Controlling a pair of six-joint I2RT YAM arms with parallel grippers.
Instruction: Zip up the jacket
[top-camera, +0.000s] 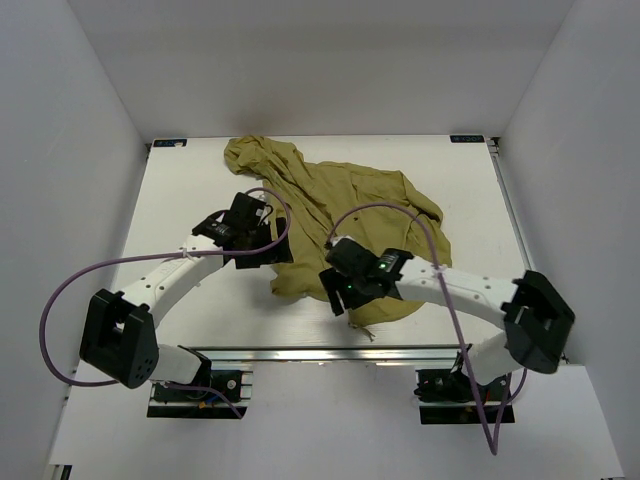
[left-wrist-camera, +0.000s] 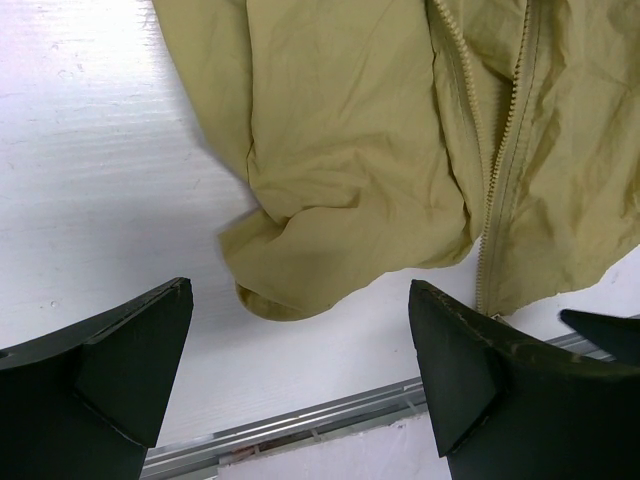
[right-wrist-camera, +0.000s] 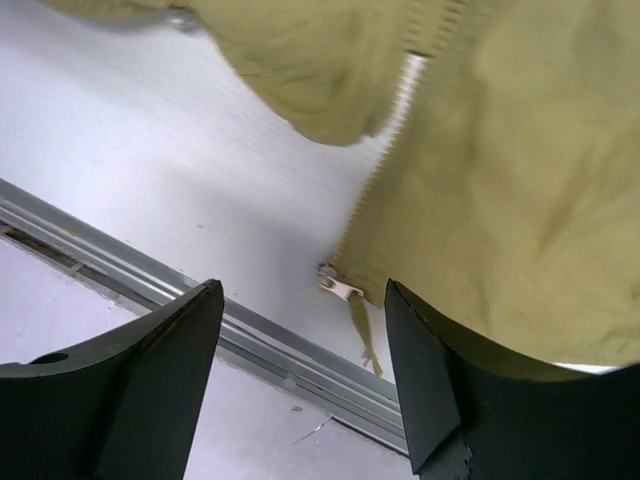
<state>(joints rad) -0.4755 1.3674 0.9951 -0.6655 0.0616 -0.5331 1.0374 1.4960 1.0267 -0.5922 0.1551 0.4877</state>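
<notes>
I need to lower my right gripper onto the hem fabric (top-camera: 361, 318) (right-wrist-camera: 374, 288) beside the slider next and close it, because the slider is at the bottom corner of the hem, below my open fingers.
The olive-yellow jacket (top-camera: 345, 215) lies rumpled on the white table, hood at the far left, hem toward the near edge. In the left wrist view its hem (left-wrist-camera: 340, 200) and the pale zipper teeth (left-wrist-camera: 500, 170) show, the two sides apart higher up. My left gripper (left-wrist-camera: 300, 300) is open and empty above bare table just short of the hem. In the right wrist view the zipper slider (right-wrist-camera: 338, 287) with its fabric pull tab (right-wrist-camera: 362, 335) sits at the hem's bottom corner. My right gripper (right-wrist-camera: 305, 295) is open, its jaws either side of the slider and above it.
A metal rail (top-camera: 330, 352) runs along the table's near edge, also in the right wrist view (right-wrist-camera: 150, 290). White walls enclose the table on three sides. Purple cables (top-camera: 70, 290) loop off both arms.
</notes>
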